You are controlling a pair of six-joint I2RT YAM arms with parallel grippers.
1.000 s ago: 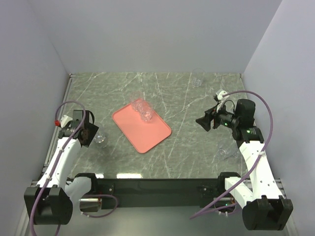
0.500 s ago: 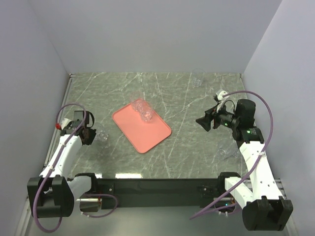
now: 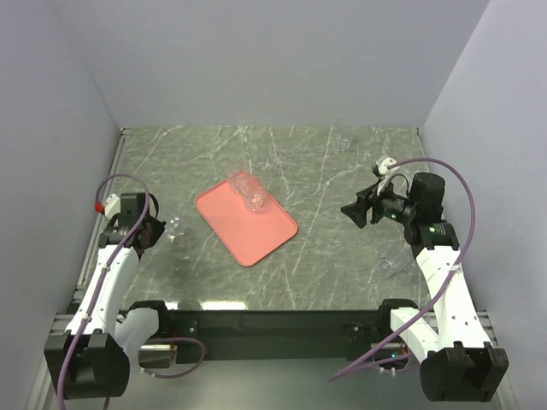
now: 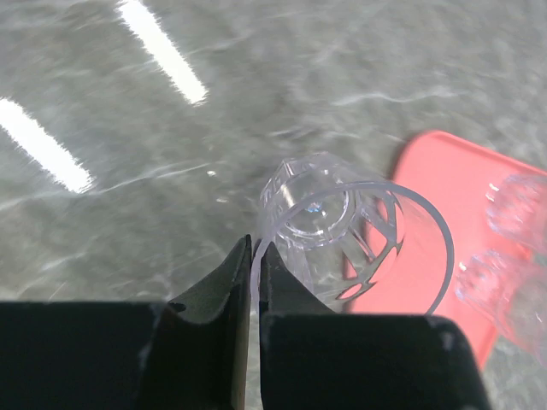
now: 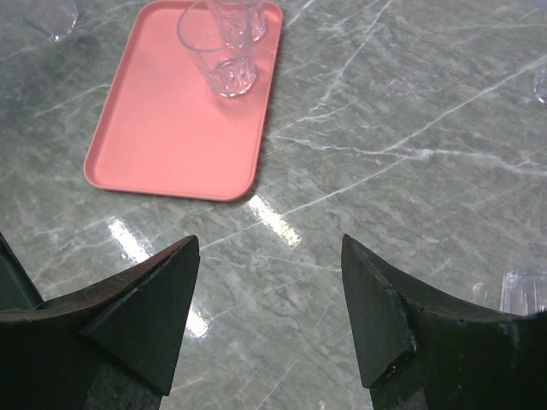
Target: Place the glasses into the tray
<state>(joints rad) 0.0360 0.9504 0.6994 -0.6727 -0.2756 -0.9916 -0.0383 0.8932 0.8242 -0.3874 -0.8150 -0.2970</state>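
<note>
The tray's empty corner (image 3: 215,203) (image 4: 438,181) is below my left gripper, outward and to the right in the top view. I should move my left gripper that way, then down to release.
My left gripper (image 3: 164,229) (image 4: 255,256) is shut on the rim wall of one clear glass (image 3: 177,226) (image 4: 342,226), left of the salmon-pink tray (image 3: 256,231) (image 4: 444,171). That glass tips with its mouth toward the wrist camera. Two more glasses (image 3: 242,182) (image 3: 254,200) stand at the tray's far end; the right wrist view shows both of them (image 5: 220,53) on the tray (image 5: 171,120). My right gripper (image 3: 352,211) (image 5: 269,248) hangs open above bare table right of the tray, nothing between its fingers.
A loose glass (image 3: 342,142) stands near the back wall. Another glass (image 3: 391,266) (image 5: 526,292) sits beside the right arm near the front. Grey walls close in the marble table (image 3: 325,179) on the left, back and right.
My left gripper closed on the glass's rim and shifted with it a little away from the table's near edge. The right arm has not moved.
</note>
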